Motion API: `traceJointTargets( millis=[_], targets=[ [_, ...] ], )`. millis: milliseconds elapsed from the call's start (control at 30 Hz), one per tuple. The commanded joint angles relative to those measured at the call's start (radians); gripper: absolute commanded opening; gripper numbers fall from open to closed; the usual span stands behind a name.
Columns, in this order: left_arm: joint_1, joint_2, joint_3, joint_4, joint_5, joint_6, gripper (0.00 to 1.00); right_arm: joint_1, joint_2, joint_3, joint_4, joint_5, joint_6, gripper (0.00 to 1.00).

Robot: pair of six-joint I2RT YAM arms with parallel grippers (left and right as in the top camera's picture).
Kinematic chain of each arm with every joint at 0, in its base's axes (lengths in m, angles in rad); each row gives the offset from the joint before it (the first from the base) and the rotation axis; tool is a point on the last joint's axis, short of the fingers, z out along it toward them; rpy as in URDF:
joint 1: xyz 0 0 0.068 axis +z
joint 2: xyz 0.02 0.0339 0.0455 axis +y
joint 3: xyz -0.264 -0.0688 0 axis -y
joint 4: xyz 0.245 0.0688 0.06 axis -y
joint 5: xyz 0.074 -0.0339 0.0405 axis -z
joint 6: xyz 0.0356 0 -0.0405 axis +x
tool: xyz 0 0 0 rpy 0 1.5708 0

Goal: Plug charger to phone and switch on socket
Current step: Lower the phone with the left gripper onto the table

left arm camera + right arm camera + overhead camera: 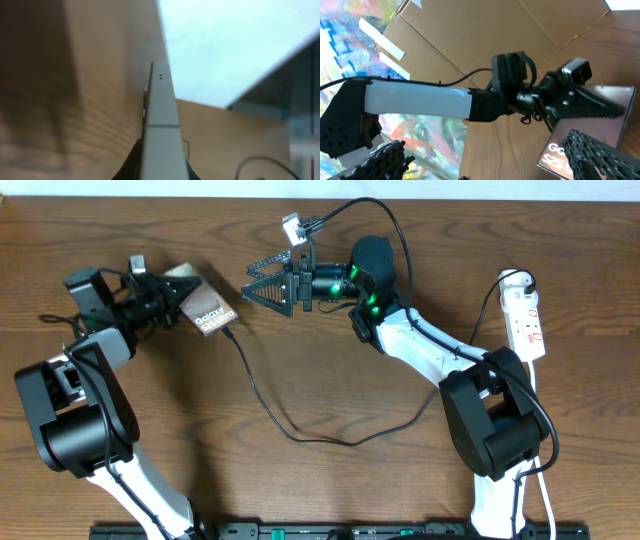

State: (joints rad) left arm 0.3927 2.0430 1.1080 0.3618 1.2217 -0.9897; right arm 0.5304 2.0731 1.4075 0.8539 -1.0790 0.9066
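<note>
I should next lower the phone (207, 311) with my left gripper down onto the bare tabletop below and release it there, because that wood is open beside the cable.
The phone (207, 311), bronze-grey with white lettering, is held off the table at the far left. My left gripper (172, 298) is shut on its upper-left end. In the left wrist view the phone (162, 130) shows edge-on between the jaws. The charger (262, 402), a thin black cable, has its tip at the phone's lower end; I cannot tell whether the tip is seated. The cable loops across the table to the socket (525, 317), a white strip at the far right. My right gripper (247, 283) is wide open and empty, just right of the phone (592, 132), pointing at it.
The black plug (521, 280) sits at the socket's top end, and its white cord runs down the right side. Cardboard and a colourful sheet (420, 125) lie beyond the table's left edge. The right arm's base (495, 425) stands at the front right.
</note>
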Motion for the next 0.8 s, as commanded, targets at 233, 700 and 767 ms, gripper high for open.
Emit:
traceJointTargets(
  millis=[233,700,767],
  targets=[
    [0.003,-0.006,0.008,-0.358,-0.288,0.243,0.07,-0.008,-0.005,0.021,-0.013,-0.013,0.002,0.99],
    [0.003,-0.006,0.008,-0.673,-0.599,0.283,0.07,-0.008,-0.005,0.021,-0.013,-0.016,0.002,0.99],
    [0.003,-0.006,0.008,-0.697,-0.632,0.283,0.07,-0.008,-0.005,0.021,-0.013,-0.016,0.002,0.99]
  ],
)
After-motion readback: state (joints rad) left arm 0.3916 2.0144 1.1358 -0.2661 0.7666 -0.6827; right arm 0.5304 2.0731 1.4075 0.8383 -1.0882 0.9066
